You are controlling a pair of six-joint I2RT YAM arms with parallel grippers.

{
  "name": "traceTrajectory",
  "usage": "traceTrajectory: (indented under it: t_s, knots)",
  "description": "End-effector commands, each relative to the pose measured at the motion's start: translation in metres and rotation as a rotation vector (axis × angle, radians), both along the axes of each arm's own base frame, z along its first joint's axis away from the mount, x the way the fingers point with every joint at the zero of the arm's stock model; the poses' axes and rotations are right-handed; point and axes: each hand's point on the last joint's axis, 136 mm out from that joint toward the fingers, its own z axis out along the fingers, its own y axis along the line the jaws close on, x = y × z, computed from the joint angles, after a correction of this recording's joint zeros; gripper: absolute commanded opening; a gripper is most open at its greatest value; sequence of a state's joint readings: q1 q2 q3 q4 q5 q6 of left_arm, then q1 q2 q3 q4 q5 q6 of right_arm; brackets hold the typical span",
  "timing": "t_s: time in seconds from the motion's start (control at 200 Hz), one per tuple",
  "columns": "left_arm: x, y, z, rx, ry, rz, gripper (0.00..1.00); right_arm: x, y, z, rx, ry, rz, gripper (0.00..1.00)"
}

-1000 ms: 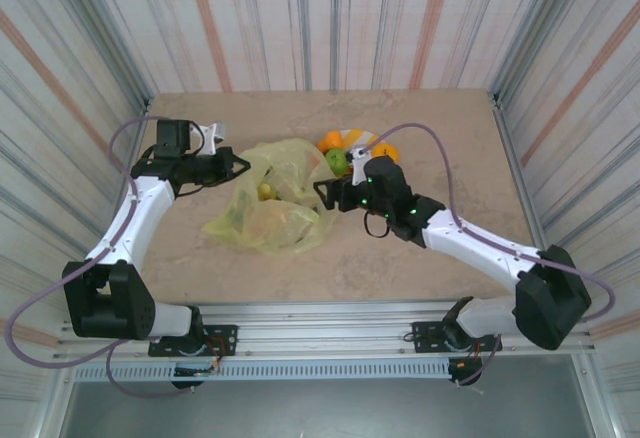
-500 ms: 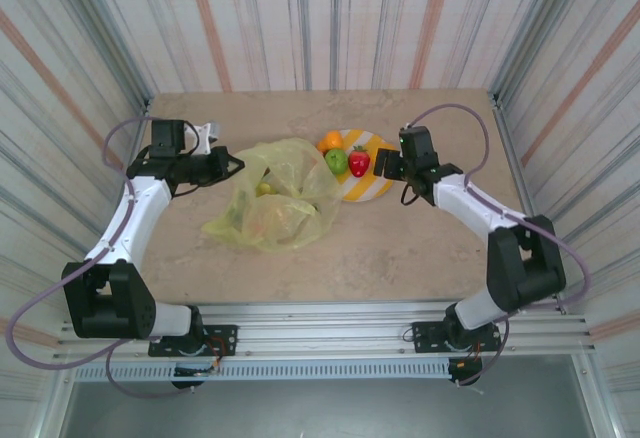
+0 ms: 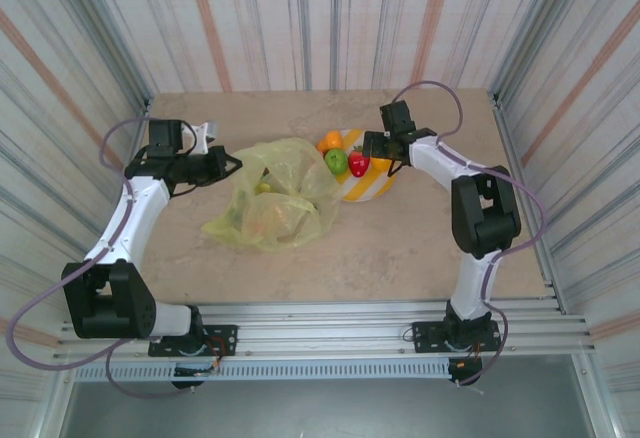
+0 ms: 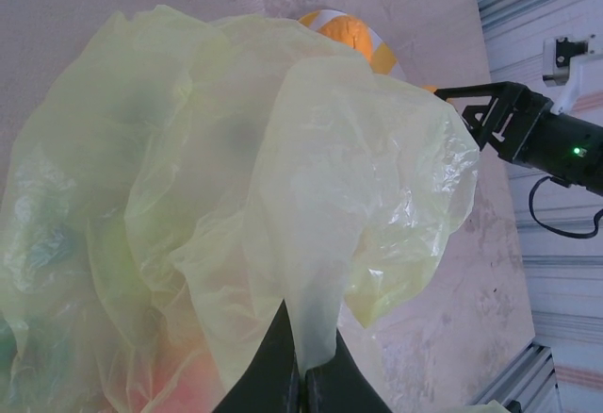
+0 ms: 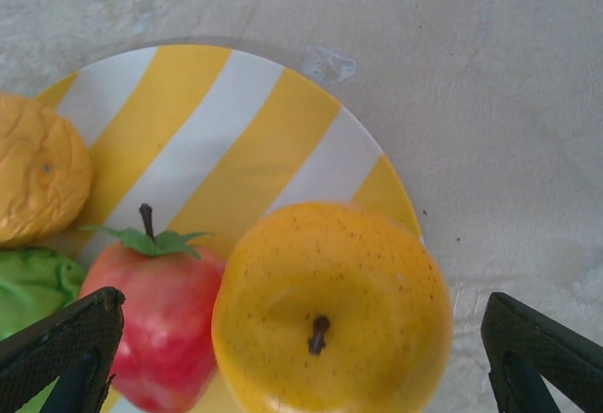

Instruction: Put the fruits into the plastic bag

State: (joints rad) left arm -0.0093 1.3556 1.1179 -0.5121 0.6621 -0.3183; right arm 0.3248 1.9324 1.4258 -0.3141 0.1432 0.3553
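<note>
The right gripper moves down over the yellow-orange fruit next and works one finger between it and the red fruit (image 5: 160,328), which crowds its side, before closing.
The crinkly yellow-green plastic bag (image 3: 272,201) lies left of centre, with fruits showing dimly through its film (image 3: 264,220). My left gripper (image 3: 232,165) is shut on the bag's edge and holds that edge up (image 4: 303,375). On the striped plate (image 3: 372,189) sit an orange fruit (image 3: 331,141), a green one (image 3: 336,161), a red one (image 3: 359,162) and a yellow-orange one (image 5: 330,309). My right gripper (image 3: 372,148) hovers open over the plate. In the right wrist view its fingers (image 5: 66,347) straddle the yellow-orange fruit and the red fruit (image 5: 160,328) without touching them.
Striped walls enclose the table on three sides. Bare tabletop (image 3: 420,238) lies in front of the plate and bag. The right arm's cable (image 3: 440,93) loops above the back right of the table.
My right arm has swung from the bag's mouth back to the plate, and its jaws have spread fully. The left gripper has kept its hold on the bag.
</note>
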Motion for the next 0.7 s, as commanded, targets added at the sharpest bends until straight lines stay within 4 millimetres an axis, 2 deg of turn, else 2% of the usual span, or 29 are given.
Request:
traceTrajectory:
  t_s: [0.0, 0.361, 0.696]
  knots:
    - [-0.006, 0.001, 0.012, -0.027, -0.029, -0.008, 0.0, 0.001, -0.01, -0.012, -0.057, 0.06, -0.009, 0.98]
    - [-0.007, -0.001, 0.015, -0.059, -0.028, -0.01, 0.0, -0.006, -0.021, -0.033, -0.046, 0.133, -0.018, 0.91]
    - [-0.008, -0.002, 0.016, -0.064, -0.027, -0.013, 0.0, -0.004, -0.011, -0.041, -0.01, 0.147, 0.016, 0.9]
